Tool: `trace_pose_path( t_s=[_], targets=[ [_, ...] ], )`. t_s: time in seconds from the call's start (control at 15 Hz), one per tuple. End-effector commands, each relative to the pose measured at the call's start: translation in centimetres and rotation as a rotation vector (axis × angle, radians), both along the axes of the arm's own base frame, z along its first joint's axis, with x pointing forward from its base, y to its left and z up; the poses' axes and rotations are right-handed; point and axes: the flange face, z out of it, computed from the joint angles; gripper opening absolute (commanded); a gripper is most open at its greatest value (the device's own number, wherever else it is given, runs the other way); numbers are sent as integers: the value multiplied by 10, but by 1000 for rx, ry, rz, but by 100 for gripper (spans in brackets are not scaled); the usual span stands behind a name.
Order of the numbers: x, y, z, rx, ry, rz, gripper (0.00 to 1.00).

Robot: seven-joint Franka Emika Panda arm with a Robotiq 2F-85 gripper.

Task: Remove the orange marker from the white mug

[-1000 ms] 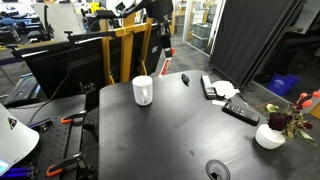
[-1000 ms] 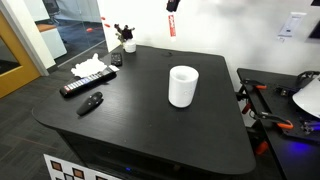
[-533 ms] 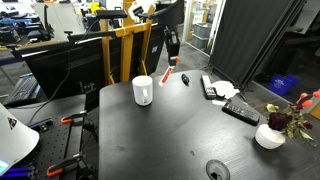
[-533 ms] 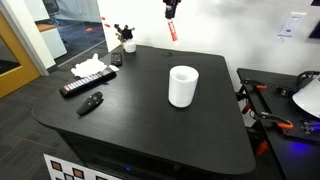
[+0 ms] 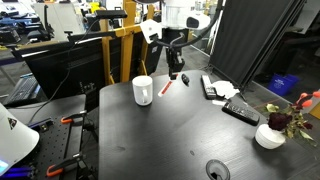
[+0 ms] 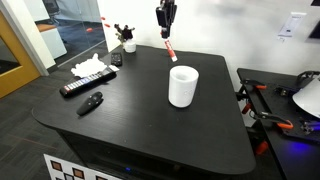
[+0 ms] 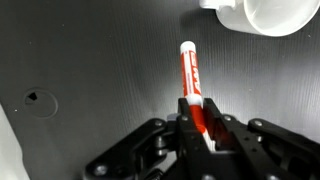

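Next, my gripper moves away from the white mug (image 5: 143, 90) toward the remote, then down, before it releases the orange marker, since empty black table lies between them.
My gripper (image 5: 174, 72) is shut on the red and white marker (image 7: 192, 82), which hangs from the jaws and points down and slightly aslant above the black table. The marker also shows in both exterior views (image 5: 167, 86) (image 6: 171, 50). The white mug (image 5: 143, 90) stands upright on the table beside and below the marker, apart from it; it also shows in an exterior view (image 6: 182, 85) and at the top right of the wrist view (image 7: 270, 14). The marker is outside the mug.
A remote (image 5: 240, 111), a white cloth with a dark device (image 5: 217, 88) and a white flower bowl (image 5: 269, 136) lie toward one side of the black table (image 5: 160, 135). A small black object (image 6: 91, 102) lies near the table edge. A round grommet (image 5: 217, 171) is near the front edge.
The gripper has come down with the marker, from high above the table to less high above it, beside the mug. The mug has not moved.
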Motion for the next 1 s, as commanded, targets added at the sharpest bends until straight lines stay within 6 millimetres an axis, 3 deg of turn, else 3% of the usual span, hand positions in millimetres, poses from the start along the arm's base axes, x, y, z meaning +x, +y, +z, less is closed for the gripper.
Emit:
trace_pose_path(
  t_s=[0.0, 0.6, 0.93],
  targets=[
    [21, 8, -17, 14, 11, 52, 5],
    [61, 36, -60, -19, 49, 115, 5],
    [75, 34, -83, -28, 70, 106, 5]
  ],
)
